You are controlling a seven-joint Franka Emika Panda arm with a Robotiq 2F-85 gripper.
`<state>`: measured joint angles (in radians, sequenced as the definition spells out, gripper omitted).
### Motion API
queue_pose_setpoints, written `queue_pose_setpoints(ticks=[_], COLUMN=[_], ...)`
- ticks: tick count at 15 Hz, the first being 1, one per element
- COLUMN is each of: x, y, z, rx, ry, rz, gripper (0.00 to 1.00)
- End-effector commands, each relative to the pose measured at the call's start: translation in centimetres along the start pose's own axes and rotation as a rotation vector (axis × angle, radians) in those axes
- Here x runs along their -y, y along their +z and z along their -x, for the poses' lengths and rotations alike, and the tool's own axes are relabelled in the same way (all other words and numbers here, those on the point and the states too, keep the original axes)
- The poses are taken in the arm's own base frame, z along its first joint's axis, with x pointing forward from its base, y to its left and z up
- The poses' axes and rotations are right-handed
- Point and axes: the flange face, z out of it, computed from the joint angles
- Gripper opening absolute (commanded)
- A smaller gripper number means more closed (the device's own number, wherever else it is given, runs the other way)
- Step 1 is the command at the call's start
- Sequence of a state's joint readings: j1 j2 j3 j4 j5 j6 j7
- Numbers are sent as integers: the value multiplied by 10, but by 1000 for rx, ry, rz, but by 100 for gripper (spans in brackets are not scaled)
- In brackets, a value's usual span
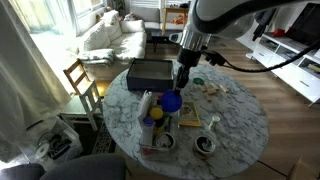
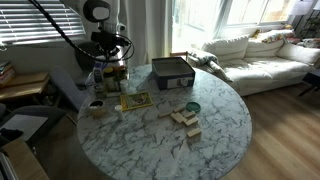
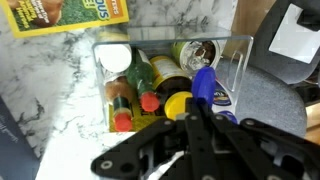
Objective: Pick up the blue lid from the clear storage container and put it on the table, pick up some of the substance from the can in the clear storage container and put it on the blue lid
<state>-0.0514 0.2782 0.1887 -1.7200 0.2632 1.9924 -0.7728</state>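
Observation:
My gripper holds the lid from the clear storage container (image 3: 243,62) and next needs to carry it past the yellow-and-green booklet, down to open marble, where it has room.
In the wrist view my gripper (image 3: 200,102) is shut on the blue lid (image 3: 203,82), which stands on edge between the fingertips, above the clear storage container (image 3: 243,62). The container holds small bottles with red caps, a yellow cap and the can (image 3: 196,52) with a silvery rim at its far end. In an exterior view the gripper (image 1: 181,84) hangs over the container with the blue lid (image 1: 172,101) below it. The container rests on the marble table (image 1: 236,115) near its edge. In an exterior view (image 2: 110,66) the gripper is at the far left of the table (image 2: 222,132).
A black rectangular box (image 1: 150,72) stands at the back of the table. A yellow-and-green booklet (image 3: 70,14) lies beside the container. Two dark round tins (image 1: 205,146) sit at the front edge. Wooden blocks (image 2: 185,120) and a teal disc (image 2: 192,107) lie mid-table. A wooden chair (image 1: 80,82) stands beside the table.

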Motion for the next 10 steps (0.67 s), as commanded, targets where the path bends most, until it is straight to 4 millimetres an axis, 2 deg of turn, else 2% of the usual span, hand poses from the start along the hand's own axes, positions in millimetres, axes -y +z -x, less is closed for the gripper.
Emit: queue_pose_setpoints(ticks=[1, 2, 5, 8, 10], x=[-10, -16, -39, -59, -70], y=[-40, -51, -61, -48, -32], z=[47, 61, 120, 174, 200], rx=[-22, -26, 18, 77, 108], ry=[83, 127, 293, 442, 552], rz=[45, 61, 126, 165, 175], gripper=[1, 1, 1, 1, 1])
